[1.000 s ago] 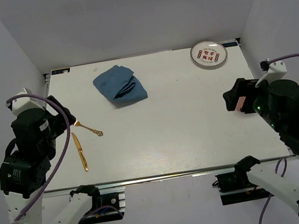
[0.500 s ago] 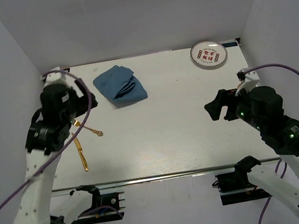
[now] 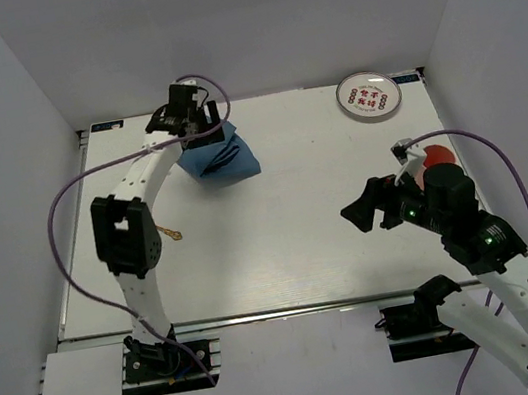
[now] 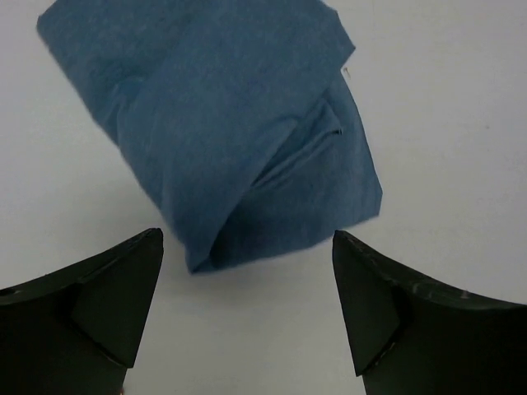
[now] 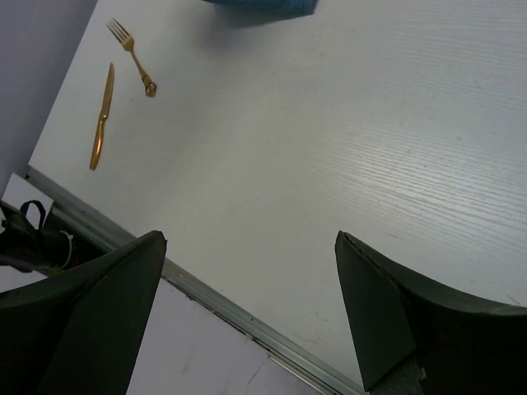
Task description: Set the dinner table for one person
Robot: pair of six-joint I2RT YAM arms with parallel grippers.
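My left gripper will next move down and to the right in the top view, onto the cloth's upper flap, since the flap's edge overlaps the cloth's lower layer.
The white dinner table carries a crumpled blue cloth at the back left and a round plate with red marks at the back right. A gold fork and gold knife lie near the left edge; in the top view only the fork's handle end shows past the left arm. My left gripper is open and empty, hovering over the cloth's back edge, and the cloth lies just ahead of its jaws. My right gripper is open and empty above the table's right half.
The metal rail runs along the near edge of the table. Grey walls close in the left, right and back sides. The left arm's links reach over the table's left side, above the cutlery.
The left arm has swung from the near left up to the back and now hangs over the blue cloth. The right gripper has moved left, towards the table's middle.
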